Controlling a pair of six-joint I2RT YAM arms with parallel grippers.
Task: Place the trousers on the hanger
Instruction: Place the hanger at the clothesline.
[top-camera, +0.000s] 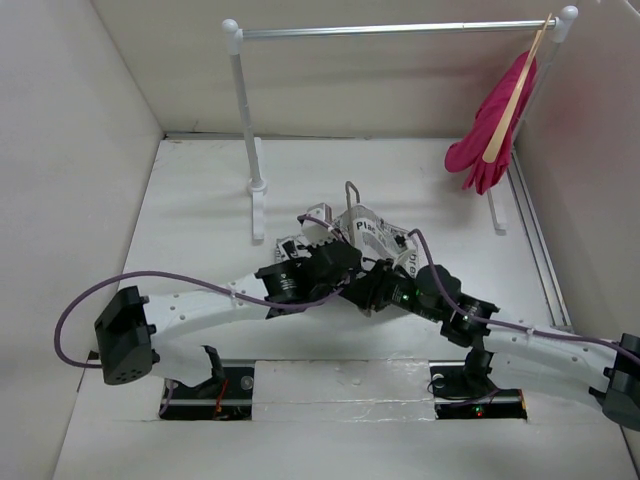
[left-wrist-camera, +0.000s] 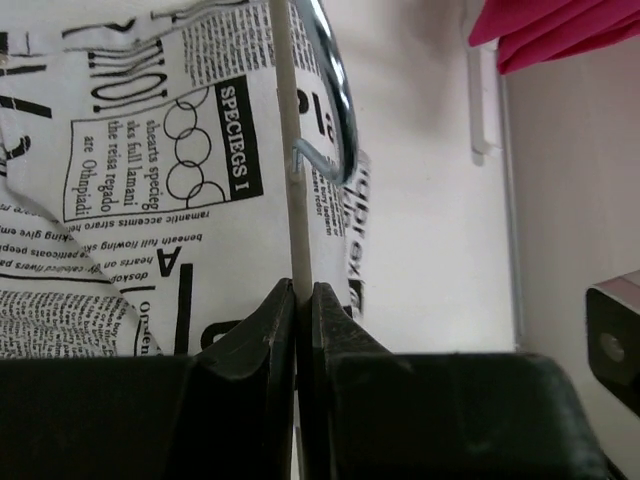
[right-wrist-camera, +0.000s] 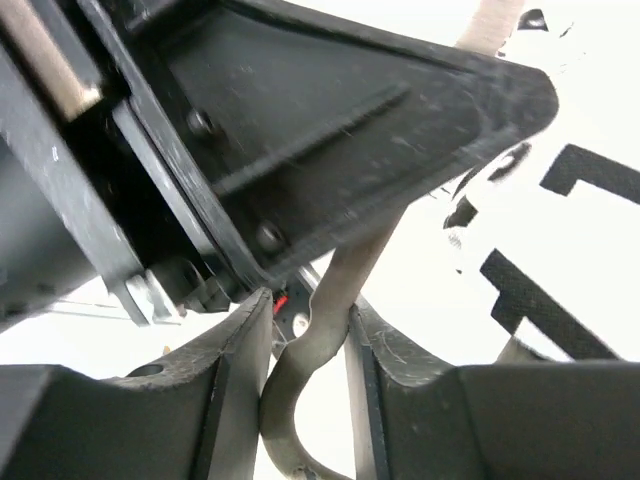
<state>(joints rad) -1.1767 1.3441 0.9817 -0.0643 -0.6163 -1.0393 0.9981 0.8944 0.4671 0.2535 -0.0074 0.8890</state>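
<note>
I will next carry the hanger in my right gripper up and outward toward the rail's bare bar (top-camera: 503, 27) beside the pink garment and then let go of it, since the trousers are already on the hanger.
The newspaper-print trousers (top-camera: 372, 238) are bunched at the middle of the table, already on the grey wire hanger (top-camera: 351, 192), with its hook pointing to the far side. Both arms meet there. My left gripper (top-camera: 343, 263) is shut on a thin straight bar of the hanger (left-wrist-camera: 284, 150); in the left wrist view (left-wrist-camera: 303, 290) the hook (left-wrist-camera: 337, 100) curves just beyond, over the trousers (left-wrist-camera: 150, 150). My right gripper (top-camera: 373, 289) is shut on a bent piece of the hanger wire (right-wrist-camera: 345, 280), which touches both of its fingers in the right wrist view (right-wrist-camera: 310, 305). The left gripper's black body (right-wrist-camera: 330, 110) fills the upper part of that view.
A white clothes rail (top-camera: 400, 29) stands at the back. A pink garment (top-camera: 493, 130) hangs on a wooden hanger at its right end and shows in the left wrist view (left-wrist-camera: 560, 30). White walls close in on the left and right.
</note>
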